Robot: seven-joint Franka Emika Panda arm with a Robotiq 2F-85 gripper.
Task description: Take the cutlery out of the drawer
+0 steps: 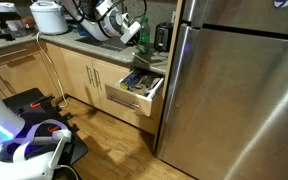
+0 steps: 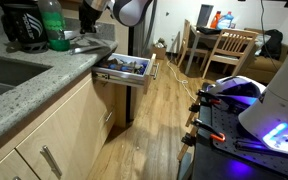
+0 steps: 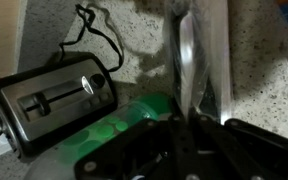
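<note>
My gripper moves down next, then releases the silvery cutlery pieces onto the granite counter top beside the green bottle.
The drawer stands pulled open under the counter, also in the other exterior view. Cutlery with dark and bluish handles lies jumbled inside it. My gripper is up over the granite counter, away from the drawer, also seen in an exterior view. In the wrist view the gripper is shut on silvery cutlery pieces that stick out over the counter top.
A green bottle and a black-and-silver toaster stand on the counter by the gripper. A steel fridge stands beside the drawer. A sink is set in the counter. Chairs and a table are further off.
</note>
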